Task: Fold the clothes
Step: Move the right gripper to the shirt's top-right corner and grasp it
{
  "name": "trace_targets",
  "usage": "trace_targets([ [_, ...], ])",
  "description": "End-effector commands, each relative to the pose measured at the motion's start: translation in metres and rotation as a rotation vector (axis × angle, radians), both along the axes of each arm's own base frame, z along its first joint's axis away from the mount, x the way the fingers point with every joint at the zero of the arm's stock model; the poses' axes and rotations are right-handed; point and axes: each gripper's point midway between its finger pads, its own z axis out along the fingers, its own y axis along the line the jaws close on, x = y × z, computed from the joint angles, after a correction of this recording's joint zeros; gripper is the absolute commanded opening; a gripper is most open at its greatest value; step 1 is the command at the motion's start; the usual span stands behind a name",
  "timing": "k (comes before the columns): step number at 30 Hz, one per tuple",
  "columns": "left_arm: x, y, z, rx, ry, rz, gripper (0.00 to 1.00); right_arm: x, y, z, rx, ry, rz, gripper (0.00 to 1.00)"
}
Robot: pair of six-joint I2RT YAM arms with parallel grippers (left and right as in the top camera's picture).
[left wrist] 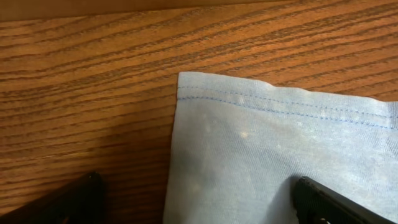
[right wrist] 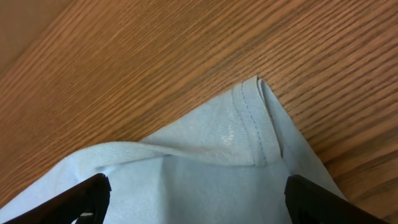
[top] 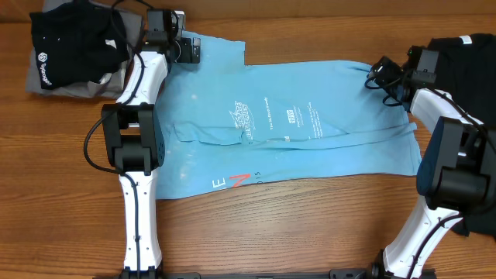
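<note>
Next, my right gripper should ease outward and toward the right in its wrist view onto the stitched hem (right wrist: 261, 129), since it lies just outward of the open fingers.
A light blue T-shirt (top: 294, 124) with white printed text and red-and-white lettering lies spread across the table. My left gripper (top: 186, 48) is open over its far left corner; in the left wrist view the stitched hem corner (left wrist: 261, 137) lies between the fingers (left wrist: 196, 202). My right gripper (top: 385, 75) is open over the shirt's far right corner; in the right wrist view the folded hem corner (right wrist: 249, 134) lies just ahead of the spread fingers (right wrist: 196, 199). Neither holds cloth.
A black garment with white logos (top: 74, 43) lies on grey cloth (top: 46, 81) at the far left. Another black garment (top: 465, 54) lies at the far right behind the right arm. Bare wood table (top: 271, 225) runs along the front.
</note>
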Motion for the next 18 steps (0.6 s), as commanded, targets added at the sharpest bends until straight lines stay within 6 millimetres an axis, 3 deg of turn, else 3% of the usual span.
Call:
trace_targets([
  [1, -0.015, 0.009, -0.047, -0.023, 0.098, 0.036, 1.00, 0.007, -0.007, -0.006, -0.011, -0.002, -0.018, 0.93],
  [18, -0.016, 0.009, -0.048, -0.023, 0.106, 0.036, 1.00, 0.011, -0.018, -0.002, -0.057, -0.025, -0.059, 0.78],
])
